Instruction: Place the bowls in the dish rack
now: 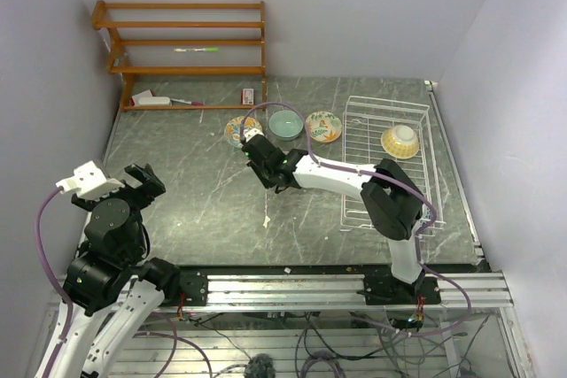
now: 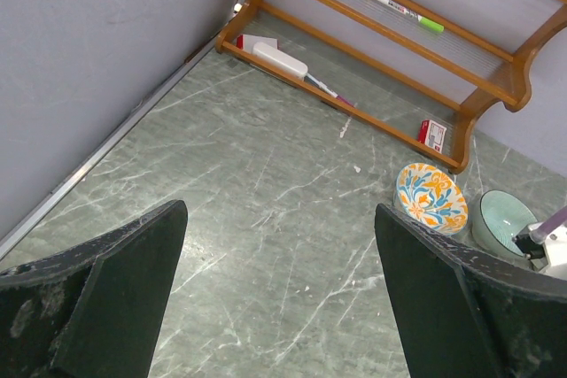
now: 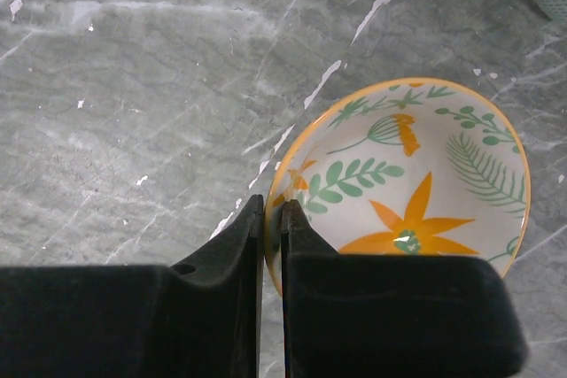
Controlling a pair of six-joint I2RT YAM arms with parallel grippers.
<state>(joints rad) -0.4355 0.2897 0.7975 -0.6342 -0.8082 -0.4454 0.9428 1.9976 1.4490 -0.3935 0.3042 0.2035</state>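
Note:
I should next lift my right gripper across, tilt my bowl bottom up, and lower it to release on the rack's bare wires, as the racked bowl lies bottom up.
My right gripper (image 3: 273, 205) is shut on the near left rim of a painted bowl (image 3: 416, 157), cream inside with orange flowers, green leaves and an orange rim. In the top view this gripper (image 1: 251, 141) covers that bowl. A blue-and-orange bowl (image 1: 237, 130), the pale teal bowl (image 1: 285, 123) and another painted bowl (image 1: 323, 126) sit in a row at the back. One bowl (image 1: 400, 141) lies cream underside up in the white wire dish rack (image 1: 387, 210). My left gripper (image 2: 279, 214) is open and empty over bare table at the left. No red-patterned bowl shows.
A wooden shelf unit (image 1: 186, 46) stands at the back left with a marker (image 2: 406, 9) and small items on it. Walls close in on the left and right. The blue-and-orange bowl (image 2: 431, 196) and teal bowl (image 2: 505, 223) also show in the left wrist view.

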